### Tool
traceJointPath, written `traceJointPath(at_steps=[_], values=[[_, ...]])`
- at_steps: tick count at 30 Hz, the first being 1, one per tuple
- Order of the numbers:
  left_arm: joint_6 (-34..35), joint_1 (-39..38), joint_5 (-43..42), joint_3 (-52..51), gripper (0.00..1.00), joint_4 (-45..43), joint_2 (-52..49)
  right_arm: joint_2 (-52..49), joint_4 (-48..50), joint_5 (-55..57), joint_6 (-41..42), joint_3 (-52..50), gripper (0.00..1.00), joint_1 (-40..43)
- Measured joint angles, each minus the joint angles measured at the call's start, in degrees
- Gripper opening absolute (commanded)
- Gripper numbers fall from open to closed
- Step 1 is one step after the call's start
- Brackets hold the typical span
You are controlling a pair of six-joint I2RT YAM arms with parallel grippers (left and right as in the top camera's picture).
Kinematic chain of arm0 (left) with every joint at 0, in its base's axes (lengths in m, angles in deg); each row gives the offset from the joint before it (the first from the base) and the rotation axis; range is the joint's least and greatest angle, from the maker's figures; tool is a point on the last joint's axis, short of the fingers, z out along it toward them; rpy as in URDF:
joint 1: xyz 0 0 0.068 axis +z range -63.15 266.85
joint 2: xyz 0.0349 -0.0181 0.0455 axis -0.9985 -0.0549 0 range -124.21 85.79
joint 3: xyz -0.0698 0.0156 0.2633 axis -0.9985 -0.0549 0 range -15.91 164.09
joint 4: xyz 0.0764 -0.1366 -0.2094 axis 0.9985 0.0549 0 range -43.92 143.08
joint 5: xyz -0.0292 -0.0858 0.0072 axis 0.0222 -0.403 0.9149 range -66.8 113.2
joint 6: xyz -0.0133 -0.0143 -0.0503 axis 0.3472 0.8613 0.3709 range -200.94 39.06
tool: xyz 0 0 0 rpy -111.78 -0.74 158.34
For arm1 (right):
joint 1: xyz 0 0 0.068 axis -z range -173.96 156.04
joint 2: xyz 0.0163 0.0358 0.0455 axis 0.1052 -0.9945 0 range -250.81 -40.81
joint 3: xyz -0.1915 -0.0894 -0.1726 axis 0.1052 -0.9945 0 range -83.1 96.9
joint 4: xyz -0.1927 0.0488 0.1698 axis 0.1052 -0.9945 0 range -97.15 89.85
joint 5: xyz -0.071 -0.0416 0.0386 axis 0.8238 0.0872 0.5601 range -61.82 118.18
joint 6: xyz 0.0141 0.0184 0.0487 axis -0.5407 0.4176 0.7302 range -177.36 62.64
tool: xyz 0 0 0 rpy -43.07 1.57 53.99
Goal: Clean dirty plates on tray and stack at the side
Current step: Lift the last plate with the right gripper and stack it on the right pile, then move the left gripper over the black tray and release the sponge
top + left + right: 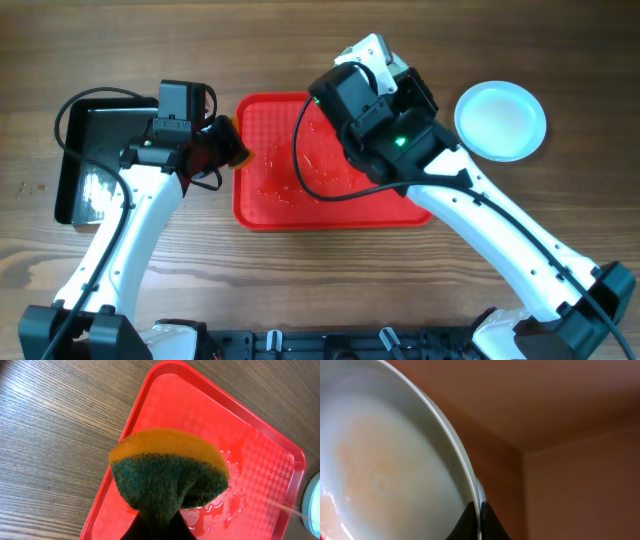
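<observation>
The plate in my right gripper will swing off the red tray (270,205) next and go down over the other pale plate.
The red tray (270,205) lies mid-table, wet with puddles (225,505). My left gripper (157,530) is shut on a yellow-and-green sponge (170,475), held over the tray's left edge (232,148). My right gripper (481,520) is shut on the rim of a pale plate (385,470) with a faint orange smear. In the overhead view this plate and the fingers are hidden under the right arm (385,110) above the tray. Another pale plate (500,120) lies on the table right of the tray. Its edge shows in the left wrist view (312,505).
A glossy black tray (90,170) lies at the far left, beneath the left arm. Bare wooden table surrounds both trays. A dark cable (300,160) loops over the red tray.
</observation>
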Motion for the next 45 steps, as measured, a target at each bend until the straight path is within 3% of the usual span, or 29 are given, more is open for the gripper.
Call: traceJointPath(at_steps=[4, 8, 13, 18, 22, 25, 26, 27, 28, 29, 30, 36, 39, 45], values=[[0.0, 0.0, 0.0, 0.0, 0.04, 0.0, 0.0, 0.0, 7.4, 6.8, -7.0, 0.0, 0.05, -1.0], [0.0, 0.0, 0.0, 0.0, 0.04, 0.0, 0.0, 0.0, 8.9, 8.3, -8.5, 0.0, 0.04, -1.1], [0.0, 0.0, 0.0, 0.0, 0.04, 0.0, 0.0, 0.0, 3.3, -7.6, 2.5, 0.0, 0.04, 3.0], [0.0, 0.0, 0.0, -0.1, 0.04, 0.0, 0.0, -0.7, 1.1, -32.6, 23.4, -1.4, 0.04, 29.3], [0.0, 0.0, 0.0, -0.1, 0.04, 0.0, 0.0, -5.7, 2.4, -44.9, 29.2, -3.5, 0.04, 49.1], [0.0, 0.0, 0.0, -0.1, 0.04, 0.0, 0.0, -11.6, 2.7, -48.6, 30.4, -4.0, 0.04, 56.6], [0.0, 0.0, 0.0, -0.1, 0.04, 0.0, 0.0, -13.3, 3.3, -49.2, 30.6, -4.1, 0.08, 58.1], [0.0, 0.0, 0.0, -0.1, 0.04, 0.0, 0.0, -15.1, 4.1, -49.6, 30.8, -4.2, 0.32, 59.1], [0.0, 0.0, 0.0, -0.1, 0.04, 0.0, 0.0, -17.1, 4.3, -50.1, 31.1, -4.3, 0.78, 59.9], [0.0, 0.0, 0.0, -0.1, 0.04, 0.0, 0.0, -18.0, 4.3, -50.4, 31.2, -4.3, 0.92, 60.1], [0.0, 0.0, 0.0, -0.1, 0.04, 0.0, 0.0, -18.7, 4.3, -51.0, 31.4, -4.3, 0.98, 60.1], [0.0, 0.0, 0.4, -0.1, 0.04, -0.5, 0.0, -19.5, 3.4, -66.8, 29.1, -4.4, 0.99, 59.8], [0.0, 0.1, 4.6, -0.1, 0.04, -2.1, 0.0, -16.8, 0.7, -75.0, 26.2, -4.5, 1.00, 55.8], [-0.5, 10.4, 16.0, -0.2, 0.04, -11.8, -4.4, -8.9, -0.6, -80.6, 25.9, -4.5, 0.99, 30.7]])
